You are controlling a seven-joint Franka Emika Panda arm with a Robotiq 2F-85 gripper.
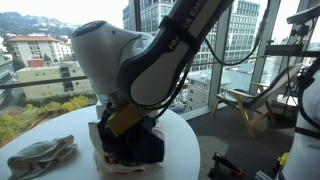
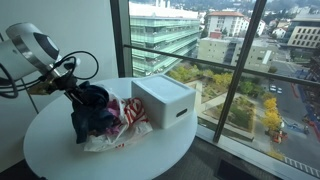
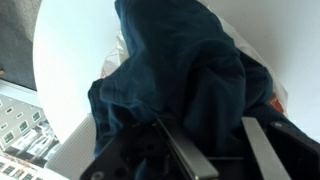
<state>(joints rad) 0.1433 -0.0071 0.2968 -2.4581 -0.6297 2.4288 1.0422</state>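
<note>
My gripper brings the hanging blue garment down onto the pile with the red and white striped cloth [image 2: 127, 117] next and releases, since that pile lies below my gripper.
A dark blue garment [image 2: 92, 112] hangs bunched over a red and white plastic bag on the round white table [image 2: 60, 150]. My gripper [image 2: 76, 90] is shut on its upper folds, coming in from above at a slight tilt. In the wrist view the blue fabric [image 3: 180, 70] fills the space between the two fingers, and the gripper [image 3: 205, 126] pinches it. A red and white striped plastic bag [image 2: 127, 117] lies under and beside the blue garment. In an exterior view the arm's bulk hides most of the gripper, and the blue garment [image 1: 142, 146] shows below it.
A white box [image 2: 165, 100] stands on the table beside the pile, towards the window. A grey-white cloth [image 1: 40, 155] lies apart near the table's edge [image 1: 185, 135]. Floor-to-ceiling windows run close behind the table. A wooden chair [image 1: 240, 105] stands by the glass.
</note>
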